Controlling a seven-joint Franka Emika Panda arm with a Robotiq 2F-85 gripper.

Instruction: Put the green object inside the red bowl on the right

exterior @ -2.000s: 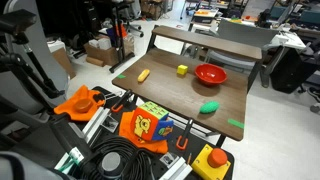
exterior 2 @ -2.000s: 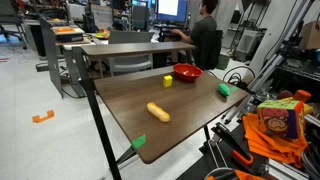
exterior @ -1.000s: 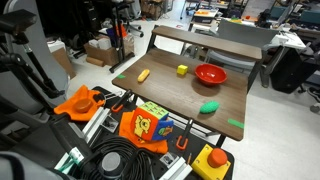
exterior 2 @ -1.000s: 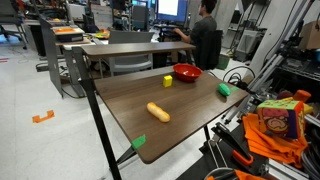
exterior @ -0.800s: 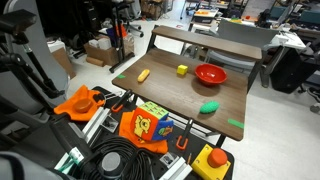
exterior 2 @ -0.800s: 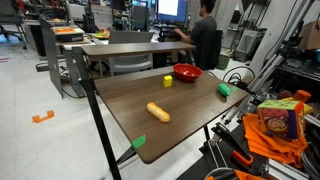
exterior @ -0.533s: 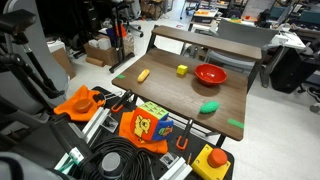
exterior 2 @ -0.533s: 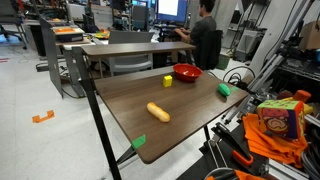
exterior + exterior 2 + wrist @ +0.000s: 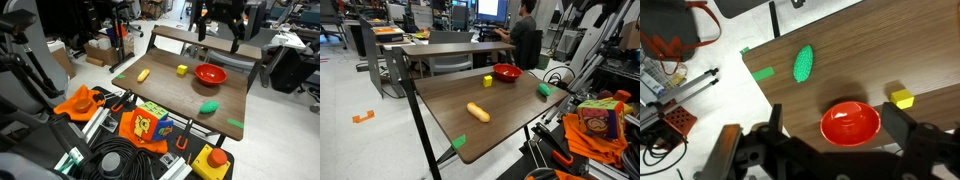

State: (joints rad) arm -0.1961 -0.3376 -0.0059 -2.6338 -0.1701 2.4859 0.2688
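The green object [image 9: 209, 106] lies far below my gripper, and my gripper's fingers are open and empty. I will move my gripper toward the table's front corner and lower it onto the green object.
The green object [image 9: 209, 107] lies on the brown table [image 9: 170, 88] near its front right corner; it also shows in the other exterior view [image 9: 545, 89] and in the wrist view [image 9: 804, 62]. The red bowl [image 9: 211, 74] stands empty behind it, also visible from the other side [image 9: 506, 72] and in the wrist view [image 9: 850, 122]. My gripper [image 9: 220, 36] hangs open and empty high above the table's front right part. In the wrist view the gripper [image 9: 838, 128] frames the bowl far below between its fingers [image 9: 902, 126].
A yellow block [image 9: 182, 70] and a yellow oblong [image 9: 144, 75] lie on the table. Green tape patches [image 9: 235, 123] mark its corners. Toys, cables and a yellow box with a red button [image 9: 211, 160] crowd the black work surface in front. A person [image 9: 525, 35] sits behind.
The arm and gripper have come into view high above the front right part of the table. The objects on the table have not moved.
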